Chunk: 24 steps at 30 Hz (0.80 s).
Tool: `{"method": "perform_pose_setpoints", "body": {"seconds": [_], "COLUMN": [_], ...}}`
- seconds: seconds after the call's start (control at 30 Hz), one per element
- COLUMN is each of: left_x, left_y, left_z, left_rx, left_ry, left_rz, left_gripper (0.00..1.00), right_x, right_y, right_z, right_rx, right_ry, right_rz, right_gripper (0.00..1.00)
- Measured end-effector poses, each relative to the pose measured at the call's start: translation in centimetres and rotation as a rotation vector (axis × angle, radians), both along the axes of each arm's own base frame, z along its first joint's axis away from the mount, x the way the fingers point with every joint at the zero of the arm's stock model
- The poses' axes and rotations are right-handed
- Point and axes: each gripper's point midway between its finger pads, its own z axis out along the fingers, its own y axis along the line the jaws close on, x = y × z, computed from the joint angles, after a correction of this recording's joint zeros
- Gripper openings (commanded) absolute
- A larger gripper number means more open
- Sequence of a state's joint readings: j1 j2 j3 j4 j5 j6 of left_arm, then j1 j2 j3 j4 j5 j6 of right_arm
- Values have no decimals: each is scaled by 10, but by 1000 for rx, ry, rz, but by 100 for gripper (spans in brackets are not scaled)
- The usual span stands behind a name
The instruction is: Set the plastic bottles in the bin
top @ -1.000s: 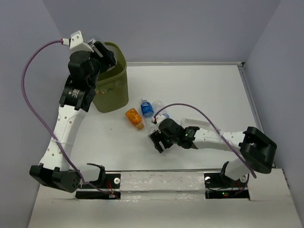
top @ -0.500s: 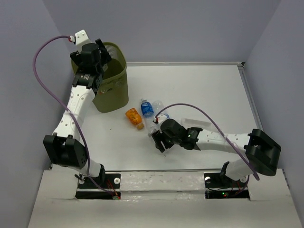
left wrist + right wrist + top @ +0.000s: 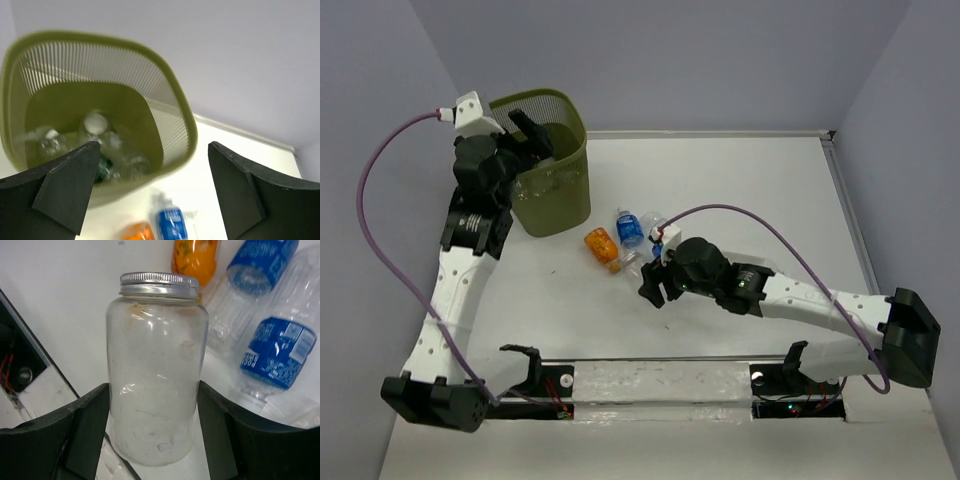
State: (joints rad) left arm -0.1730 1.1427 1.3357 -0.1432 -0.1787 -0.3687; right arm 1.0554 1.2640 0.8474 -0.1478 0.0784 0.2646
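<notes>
My right gripper will lift, as the olive bin's rim stands high off the table, swing outward over the bin's opening (image 3: pixel 558 131) and release the jar.
The olive mesh bin (image 3: pixel 560 190) stands at the back left, and several clear plastic bottles (image 3: pixel 95 124) lie in it. My left gripper (image 3: pixel 534 140) hangs open above its rim (image 3: pixel 186 131) with nothing between the fingers. On the table lie an orange-labelled bottle (image 3: pixel 600 245) and two blue-labelled ones (image 3: pixel 629 228) (image 3: pixel 655 224). My right gripper (image 3: pixel 653 288) is shut on a clear jar (image 3: pixel 157 365) with a silver screw lid. Its jaws press both sides of the jar, just in front of those bottles (image 3: pixel 277 350).
The black mounting rail (image 3: pixel 20 375) at the table's near edge lies in front of the held jar. A raised lip (image 3: pixel 845 210) runs along the table's right side. Purple cables (image 3: pixel 380 230) arch off both arms.
My left gripper has opened over the bin and the arm has swung a little. My right jaws have closed onto the jar and the right arm has lifted.
</notes>
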Motion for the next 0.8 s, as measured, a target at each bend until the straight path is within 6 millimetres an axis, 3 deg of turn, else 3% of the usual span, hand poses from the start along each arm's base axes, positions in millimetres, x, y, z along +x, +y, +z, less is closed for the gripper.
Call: {"method": "perform_pose_setpoints", "body": {"seconds": [0.03,0.1,0.2,0.27,0.47,0.6,0.67,0.8], "left_x": [-9,-38,-65,-83,-126,-137,-138,-139], "left_y": [-3,-8,-13,-13,-10,-19,-23,-37], "left_z": [1,-10,-24,-45,-117,-140,-148,-183], "left_rx": [-7,-16,-18,-15,-10,-37,-49,-97], "left_ry": [-15,-21,-15,19,172,221,239,326], "left_rz": [-24,-78,-130,-149,-173,-224,-242,-295], "left_gripper": [99,99,99,99,99,99,99,99], "right_x": [2,14,28,42,73,103,113,146], "right_y": [3,14,31,44,77,107,119,145], "right_z": [7,38,80,113,185,246,265,297], "right_rx": [13,77,154,201,272,339,364,413], "right_ry": [-15,-82,-164,-236,-384,-509,-552,-627], "right_rz": [1,-6,-11,-20,-32,-34,-32,-40], "right_gripper": [22,22,22,22,21,22,21,22]}}
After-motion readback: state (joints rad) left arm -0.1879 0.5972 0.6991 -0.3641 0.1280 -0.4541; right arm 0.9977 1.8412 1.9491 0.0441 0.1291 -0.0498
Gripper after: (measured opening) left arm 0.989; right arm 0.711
